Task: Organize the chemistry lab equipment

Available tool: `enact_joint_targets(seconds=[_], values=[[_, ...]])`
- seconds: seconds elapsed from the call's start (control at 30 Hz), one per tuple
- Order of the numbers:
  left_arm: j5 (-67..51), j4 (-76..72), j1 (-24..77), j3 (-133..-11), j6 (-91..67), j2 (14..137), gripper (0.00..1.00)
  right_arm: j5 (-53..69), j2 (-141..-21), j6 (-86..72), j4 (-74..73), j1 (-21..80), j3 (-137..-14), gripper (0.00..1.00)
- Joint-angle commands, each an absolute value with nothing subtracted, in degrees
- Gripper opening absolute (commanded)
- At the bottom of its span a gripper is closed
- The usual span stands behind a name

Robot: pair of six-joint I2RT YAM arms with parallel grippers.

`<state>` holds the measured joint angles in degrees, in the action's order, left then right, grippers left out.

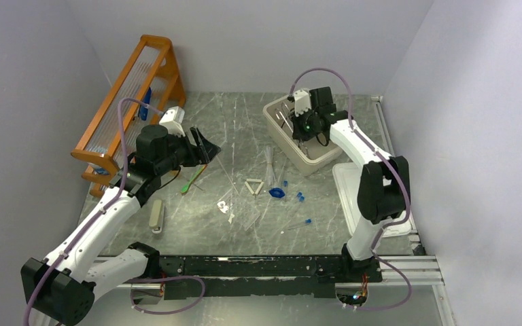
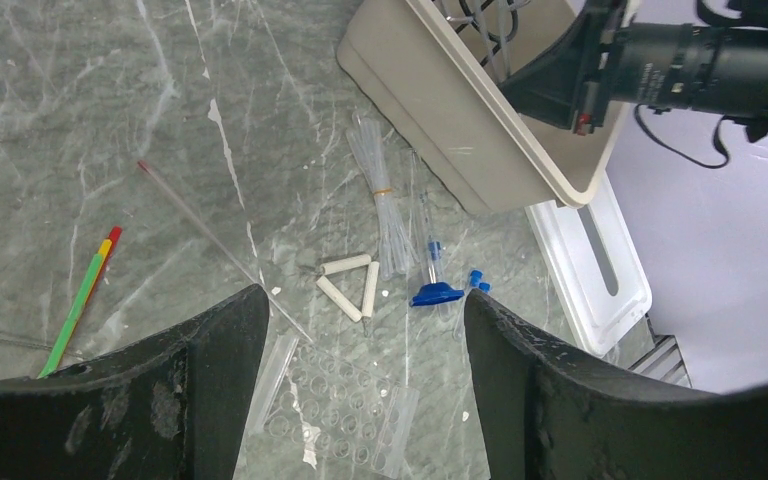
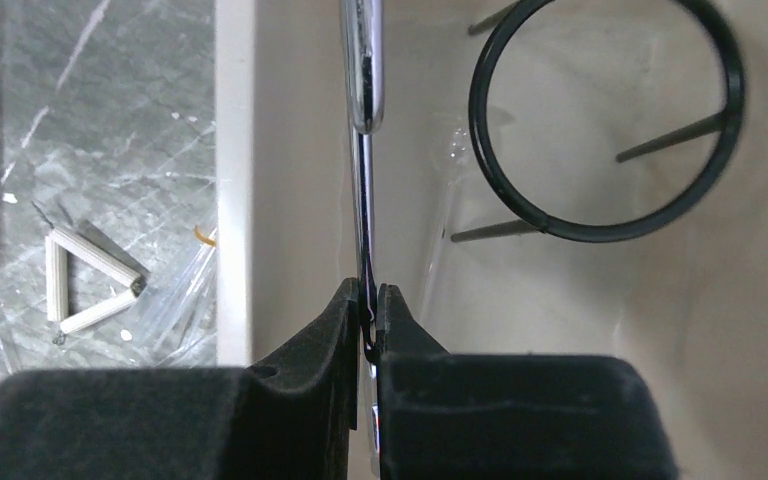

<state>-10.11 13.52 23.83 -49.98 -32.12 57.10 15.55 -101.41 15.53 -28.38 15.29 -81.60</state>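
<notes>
I will lower the thin metal tool with my right gripper into the bin beside the black wire ring (image 3: 605, 120) next, since there is room there, and then release it.
My right gripper (image 3: 368, 295) is shut on a thin metal tool (image 3: 363, 70) that hangs inside the beige bin (image 3: 235, 180). A black ring (image 3: 605, 120) stands raised on legs in the bin. In the top view this gripper (image 1: 306, 136) is over the bin (image 1: 292, 149). My left gripper (image 2: 363, 300) is open and empty, above the table's left half (image 1: 204, 146). Below it lie a white triangle (image 2: 348, 285), a clear well plate (image 2: 345, 400), clear tubes (image 2: 380, 195), a blue-capped piece (image 2: 436, 294) and a green-handled tool (image 2: 80, 300).
An orange wooden rack (image 1: 129, 102) stands along the left wall. A white flat lid (image 1: 360, 197) lies right of the bin. A beige bar (image 1: 156, 217) rests near the left arm. A thin glass rod (image 2: 220, 250) lies between the green tool and the triangle.
</notes>
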Motion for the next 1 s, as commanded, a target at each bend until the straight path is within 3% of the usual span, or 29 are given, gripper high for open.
enact_joint_targets(seconds=[0.0, 0.23, 0.67, 0.97], values=[[-9.88, 13.12, 24.08, -50.29, -32.34, 56.52, 0.75, 16.07, -105.11, 16.53, -29.22, 14.86, -81.77, 0.0], [-8.92, 13.89, 24.08, -50.47, -31.82, 56.19, 0.75, 16.13, -108.42, 15.74, -28.67, 14.69, -81.55, 0.0], [-7.97, 13.89, 24.08, -49.67, -31.65, 55.7, 0.75, 15.99, -109.8, 13.64, -29.23, 14.73, -82.06, 0.2], [-7.44, 14.07, 24.08, -49.73, -31.39, 55.64, 0.74, 16.53, -107.95, 11.88, -29.7, 14.7, -82.66, 0.2]])
